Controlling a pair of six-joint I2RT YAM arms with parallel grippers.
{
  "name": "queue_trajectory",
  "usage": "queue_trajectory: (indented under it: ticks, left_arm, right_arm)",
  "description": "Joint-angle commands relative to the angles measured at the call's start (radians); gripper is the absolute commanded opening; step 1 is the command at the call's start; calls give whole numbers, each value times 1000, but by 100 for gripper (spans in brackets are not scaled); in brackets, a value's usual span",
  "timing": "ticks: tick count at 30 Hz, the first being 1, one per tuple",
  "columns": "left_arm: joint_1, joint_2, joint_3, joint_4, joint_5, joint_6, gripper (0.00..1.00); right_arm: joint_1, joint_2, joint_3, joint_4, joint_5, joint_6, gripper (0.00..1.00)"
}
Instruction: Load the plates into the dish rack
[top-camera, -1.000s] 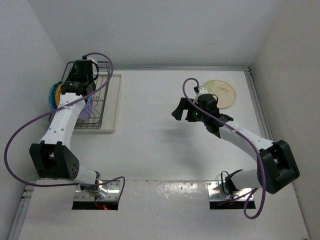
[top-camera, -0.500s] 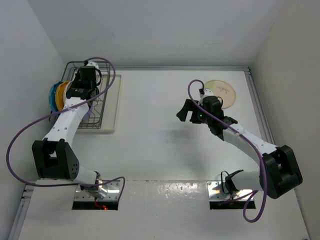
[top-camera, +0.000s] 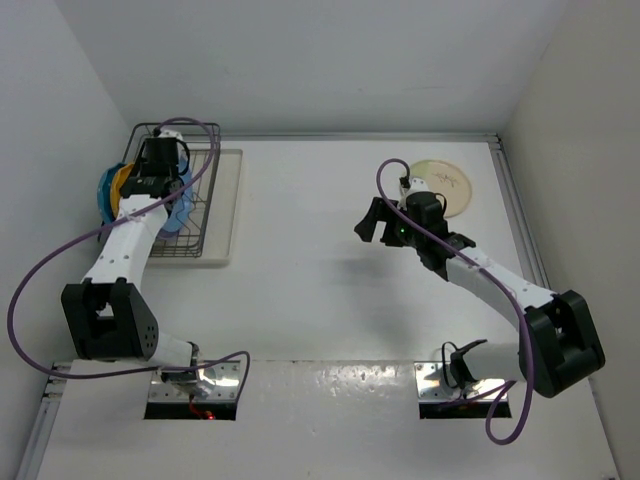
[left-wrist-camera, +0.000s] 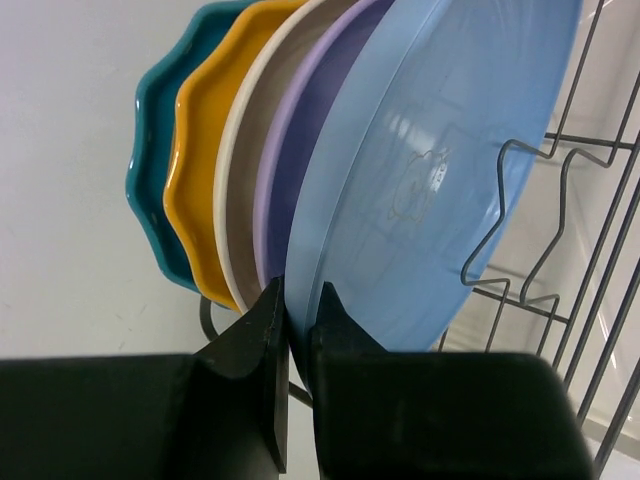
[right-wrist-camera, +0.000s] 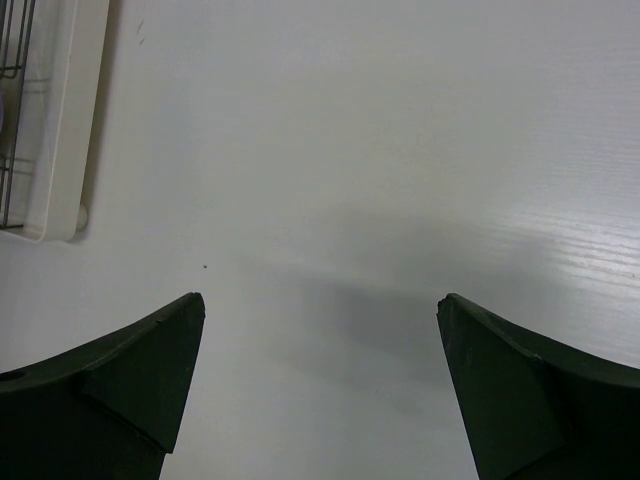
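Observation:
My right gripper moves down and outward onto the cream-and-green plate's rim (top-camera: 469, 193) by the side next, since that rim lies below it, to its right in the top view.
My left gripper (left-wrist-camera: 298, 290) is shut on the rim of the light blue plate (left-wrist-camera: 440, 150), which stands on edge in the dish rack (left-wrist-camera: 560, 200). Beside it stand the lavender plate (left-wrist-camera: 300, 150), the cream plate (left-wrist-camera: 237, 170), the orange scalloped plate (left-wrist-camera: 200, 170) and the teal scalloped plate (left-wrist-camera: 150, 160). In the top view the left gripper (top-camera: 160, 170) is over the rack (top-camera: 205, 190), with the blue plate (top-camera: 180, 212) below it. The cream-and-green plate (top-camera: 440, 187) lies flat at the back right. My right gripper (top-camera: 368, 222) is open and empty above the table; it also shows in the right wrist view (right-wrist-camera: 320, 305).
The cream drip tray (top-camera: 228, 200) lies under the rack at the back left, and its edge shows in the right wrist view (right-wrist-camera: 75, 120). White walls close in the table on the left, back and right.
My left gripper has shifted slightly over the rack, and the light blue plate now shows more of its face beside the others. My right gripper moved a little to the right, then stayed.

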Motion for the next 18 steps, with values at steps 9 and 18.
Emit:
queue_trajectory:
  ticks: [9, 18]
  left_arm:
    - [60, -1, 10, -192, 44, 34, 48]
    - [78, -30, 170, -236, 114, 69, 78]
  right_arm:
    - [-67, 19, 81, -35, 14, 65, 100]
    - [-318, 83, 193, -262, 175, 25, 100]
